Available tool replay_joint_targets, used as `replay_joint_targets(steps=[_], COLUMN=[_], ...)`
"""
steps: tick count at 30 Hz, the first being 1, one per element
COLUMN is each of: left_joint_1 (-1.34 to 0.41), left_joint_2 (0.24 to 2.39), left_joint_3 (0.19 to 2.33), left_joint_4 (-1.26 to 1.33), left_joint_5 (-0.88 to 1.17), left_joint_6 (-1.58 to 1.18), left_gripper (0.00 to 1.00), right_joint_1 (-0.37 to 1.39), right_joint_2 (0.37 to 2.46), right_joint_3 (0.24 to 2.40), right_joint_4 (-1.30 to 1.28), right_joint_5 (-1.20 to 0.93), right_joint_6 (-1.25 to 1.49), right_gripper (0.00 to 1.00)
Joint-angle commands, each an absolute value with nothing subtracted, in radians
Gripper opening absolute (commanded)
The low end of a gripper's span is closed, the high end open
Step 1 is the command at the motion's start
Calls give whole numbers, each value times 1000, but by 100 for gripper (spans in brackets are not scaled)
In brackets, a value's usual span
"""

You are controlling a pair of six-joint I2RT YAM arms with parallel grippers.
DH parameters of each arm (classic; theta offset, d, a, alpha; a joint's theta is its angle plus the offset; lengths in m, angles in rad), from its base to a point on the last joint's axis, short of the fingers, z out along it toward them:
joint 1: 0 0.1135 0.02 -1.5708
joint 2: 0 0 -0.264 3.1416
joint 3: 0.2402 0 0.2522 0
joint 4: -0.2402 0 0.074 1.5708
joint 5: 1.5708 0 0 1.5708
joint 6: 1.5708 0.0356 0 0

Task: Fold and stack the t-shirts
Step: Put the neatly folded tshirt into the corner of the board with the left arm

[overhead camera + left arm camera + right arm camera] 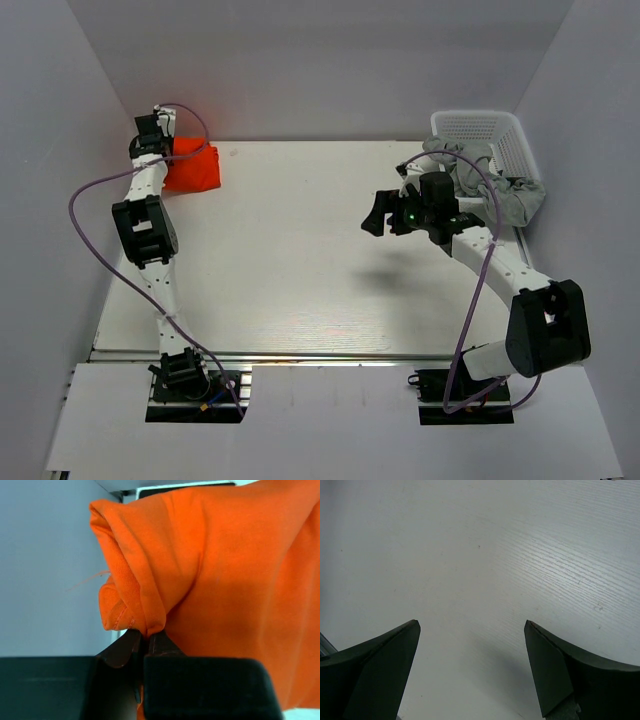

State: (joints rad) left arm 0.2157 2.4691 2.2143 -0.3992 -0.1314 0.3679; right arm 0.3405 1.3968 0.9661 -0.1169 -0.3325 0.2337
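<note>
Next, my left gripper slides the t-shirt's fold slightly toward the grey wall and releases it, as the t-shirt already lies in the table's far corner.
The orange-red t-shirt (193, 168) lies bunched at the table's far left corner. My left gripper (157, 130) is over its far left edge, shut on a fold of the shirt; in the left wrist view the cloth (220, 565) fills the middle and right, with grey wall at the left, and a pinch of it sits between the closed fingertips (146, 636). Pale grey t-shirts (490, 185) spill out of the white lattice basket (490, 128) at the far right. My right gripper (380, 213) is open and empty, held above the bare table right of centre; its wrist view shows only tabletop between the spread fingers (472, 625).
Grey walls close in the table on the left, back and right. The left wall stands right beside the left gripper. The basket stands against the right back corner. Purple cables loop along both arms.
</note>
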Motion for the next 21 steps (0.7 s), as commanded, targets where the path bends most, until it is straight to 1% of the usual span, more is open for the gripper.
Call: replay_joint_targets(steps=[1, 5, 7, 12, 13, 14, 15, 16, 17, 21], left_joint_1=[228, 256, 265, 276, 276, 276, 276, 276, 276, 276], left_joint_2=[2473, 2484, 2484, 2494, 2503, 2503, 2513, 2513, 2513, 2513], left_joint_3=[2260, 2284, 2249, 2249, 2259, 2260, 2269, 2269, 2269, 2296], left_joint_4=[-290, -268, -233, -201, -187, -178, -160, -146, -134, -133], left_joint_5=[-116, -88, -77, -34, -34, -55, -76, -93, -119, -95], left_joint_6=[405, 414, 425, 434, 434, 434, 425, 425, 414, 399], left_gripper=[0, 0, 0, 0, 5, 15, 55, 79, 99, 100], right_joint_1=[336, 337, 337, 337, 341, 338, 337, 339, 337, 339], right_joint_2=[1417, 1408, 1410, 1425, 1425, 1427, 1428, 1428, 1430, 1433], right_joint_3=[1022, 1019, 1019, 1032, 1032, 1032, 1029, 1029, 1031, 1025], right_joint_4=[-124, -121, -124, -133, -135, -133, -138, -137, -141, -141], right_joint_5=[-347, -337, -336, -339, -341, -341, -342, -342, -344, -354], right_joint_6=[229, 236, 235, 236, 238, 239, 241, 241, 244, 253], right_gripper=[90, 90, 90, 90, 90, 90, 90, 90, 90, 90])
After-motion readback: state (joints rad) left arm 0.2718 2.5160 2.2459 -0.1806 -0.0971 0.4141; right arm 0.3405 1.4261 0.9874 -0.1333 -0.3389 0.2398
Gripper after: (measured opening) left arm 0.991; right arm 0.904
